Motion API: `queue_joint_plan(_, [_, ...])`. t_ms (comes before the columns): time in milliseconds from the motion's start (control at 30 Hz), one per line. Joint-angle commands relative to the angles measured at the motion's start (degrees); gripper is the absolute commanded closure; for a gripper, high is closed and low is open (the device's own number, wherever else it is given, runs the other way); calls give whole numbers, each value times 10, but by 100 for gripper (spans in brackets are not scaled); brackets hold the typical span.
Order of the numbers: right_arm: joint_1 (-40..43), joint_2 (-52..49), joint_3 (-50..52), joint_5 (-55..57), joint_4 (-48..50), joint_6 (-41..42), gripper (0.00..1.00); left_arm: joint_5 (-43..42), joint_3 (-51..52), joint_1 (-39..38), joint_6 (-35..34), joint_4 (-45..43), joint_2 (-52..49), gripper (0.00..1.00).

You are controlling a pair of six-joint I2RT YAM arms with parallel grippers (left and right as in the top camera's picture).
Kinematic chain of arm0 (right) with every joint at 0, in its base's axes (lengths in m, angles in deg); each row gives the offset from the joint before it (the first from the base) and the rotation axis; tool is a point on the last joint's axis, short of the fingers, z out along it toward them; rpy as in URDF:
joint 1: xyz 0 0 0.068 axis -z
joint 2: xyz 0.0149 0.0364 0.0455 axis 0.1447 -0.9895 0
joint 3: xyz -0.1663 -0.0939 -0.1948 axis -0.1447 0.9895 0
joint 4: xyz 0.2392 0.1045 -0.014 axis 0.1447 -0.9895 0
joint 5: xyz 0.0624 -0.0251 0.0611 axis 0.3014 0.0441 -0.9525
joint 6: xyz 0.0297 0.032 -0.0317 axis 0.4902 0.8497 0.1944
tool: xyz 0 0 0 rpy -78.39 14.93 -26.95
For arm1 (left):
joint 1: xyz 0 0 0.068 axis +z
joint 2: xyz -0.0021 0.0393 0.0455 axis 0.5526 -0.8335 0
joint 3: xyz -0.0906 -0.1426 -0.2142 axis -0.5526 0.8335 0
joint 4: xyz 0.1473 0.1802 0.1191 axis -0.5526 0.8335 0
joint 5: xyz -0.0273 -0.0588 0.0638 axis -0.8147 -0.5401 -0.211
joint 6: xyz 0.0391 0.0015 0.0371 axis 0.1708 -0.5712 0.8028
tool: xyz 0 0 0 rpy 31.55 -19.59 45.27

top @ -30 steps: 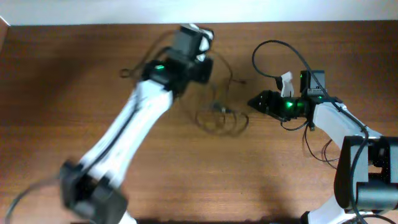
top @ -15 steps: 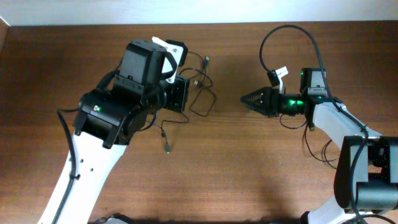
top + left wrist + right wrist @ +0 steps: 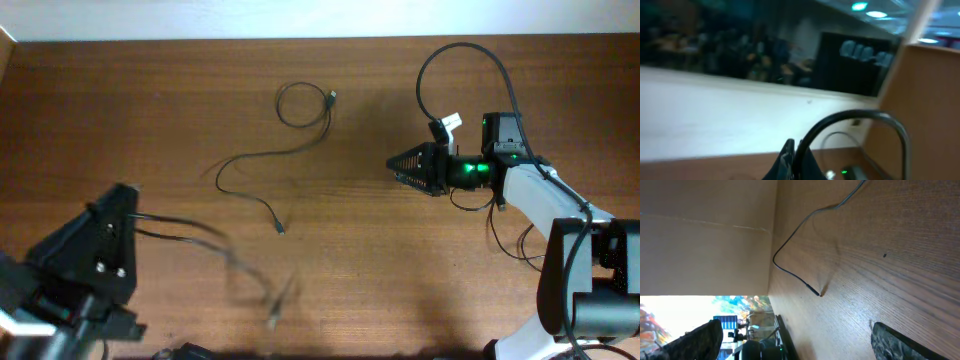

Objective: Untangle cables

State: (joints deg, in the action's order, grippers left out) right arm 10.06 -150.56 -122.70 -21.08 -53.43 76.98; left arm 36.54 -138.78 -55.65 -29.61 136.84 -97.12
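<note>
The robot's right gripper will next move down and to the left in the overhead view onto the loose cable (image 3: pixel 272 213) (image 3: pixel 803 281), right beside the cable's near end, which is clear of the loop.
One thin black cable (image 3: pixel 268 153) lies loose on the wooden table, with a small loop and its plug (image 3: pixel 331 97) at the back and its other end near the middle. It also shows in the right wrist view (image 3: pixel 790 270). A second cable (image 3: pixel 235 265), blurred, trails right from my left gripper (image 3: pixel 125 215) at the front left. In the left wrist view the left gripper (image 3: pixel 792 159) is shut on this cable (image 3: pixel 855 117), which arcs to the right. My right gripper (image 3: pixel 395 166) is open and empty, pointing left, well right of the loose cable; its fingers (image 3: pixel 800 340) are wide apart.
The table (image 3: pixel 420 290) is brown wood with a pale wall along its back edge. The right arm's own thicker wires (image 3: pixel 450 60) loop above its wrist. A cardboard edge (image 3: pixel 5 45) shows at the far left back.
My left arm has swung from the back middle of the table to the front left, dragging one cable with it. The other cable was left spread on the table. The right gripper stayed put.
</note>
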Motion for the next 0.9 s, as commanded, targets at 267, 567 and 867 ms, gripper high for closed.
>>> queue_joint_plan(267, [-24,12,-6,0,14,-8,1,430,73,2,-87,59,-13,100])
queue_joint_plan(567, [-264,11,-6,291,199,9,2,433,79,2,-87,80,-14,100])
queue_joint_plan(867, [-481,-17,-6,567,324,9,2,426,79,2,-87,97,-14,100])
